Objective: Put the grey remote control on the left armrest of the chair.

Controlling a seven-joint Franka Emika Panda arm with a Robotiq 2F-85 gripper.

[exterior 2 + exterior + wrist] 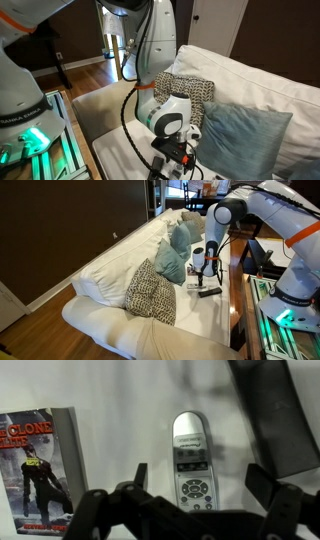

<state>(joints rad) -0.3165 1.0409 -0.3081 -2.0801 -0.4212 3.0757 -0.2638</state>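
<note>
The robot's open fingers are already on either side of the grey remote control (190, 460), which is still below them, so the gripper will go straight down around the remote control's lower end (197, 493) and close.
In the wrist view the grey remote control (190, 460) lies flat on the cream seat of the sofa (120, 275), its dark buttons towards me. My gripper (200, 485) is open and hovers just above it, one finger on each side of its lower end, and holds nothing. In both exterior views the gripper (205, 277) (176, 152) points down over the seat cushion in front of the pillows. A rounded cream armrest (100, 322) forms the sofa's near end and also shows in an exterior view (105, 105). The remote can just be made out in an exterior view.
A black remote bar (265, 410) lies just right of the grey remote. A book or case with a dark figure on its cover (40, 470) lies to its left. A black-and-white patterned pillow (150, 292) and a teal pillow (172, 260) lean on the back cushions.
</note>
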